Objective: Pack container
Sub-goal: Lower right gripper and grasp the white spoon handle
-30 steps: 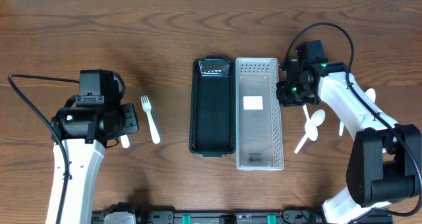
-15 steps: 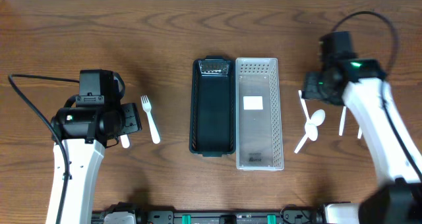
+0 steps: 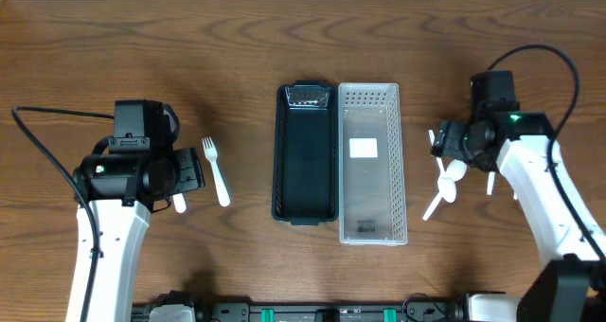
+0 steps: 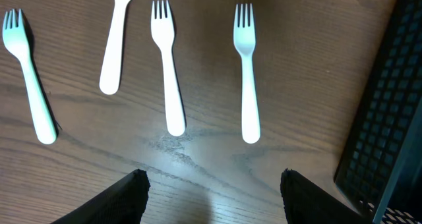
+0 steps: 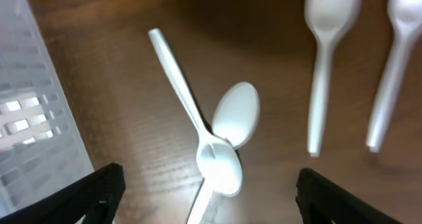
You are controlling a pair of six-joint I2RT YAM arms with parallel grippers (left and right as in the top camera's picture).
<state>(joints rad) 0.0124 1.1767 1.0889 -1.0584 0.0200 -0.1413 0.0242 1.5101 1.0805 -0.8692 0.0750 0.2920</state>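
The right gripper lowers toward the clear container next and turns its fingers to straddle the top spoon's handle (image 3: 439, 161) (image 5: 182, 91), which lies slanted below it that way.
Two long baskets sit side by side at mid-table: a black container (image 3: 305, 152) and a clear white one (image 3: 372, 161). My left gripper (image 3: 186, 172) (image 4: 214, 192) is open over bare wood. Just ahead of its fingertips lie three white forks (image 4: 246, 66) and a spoon handle (image 4: 117, 39). The black container's wall (image 4: 389, 118) shows at the right of the left wrist view. My right gripper (image 3: 449, 144) (image 5: 211, 199) is open and empty above two crossed white spoons (image 5: 221, 135) (image 3: 445, 185). Its fingers (image 5: 92, 194) straddle them.
Two more white spoons (image 5: 323, 53) lie further right of the crossed pair. The clear container's edge (image 5: 26, 118) is close on the left in the right wrist view. One fork (image 3: 217, 170) lies between my left arm and the black container.
My right arm swung away from the clear container's side to over the spoons, and its jaws opened. My left gripper opened in place.
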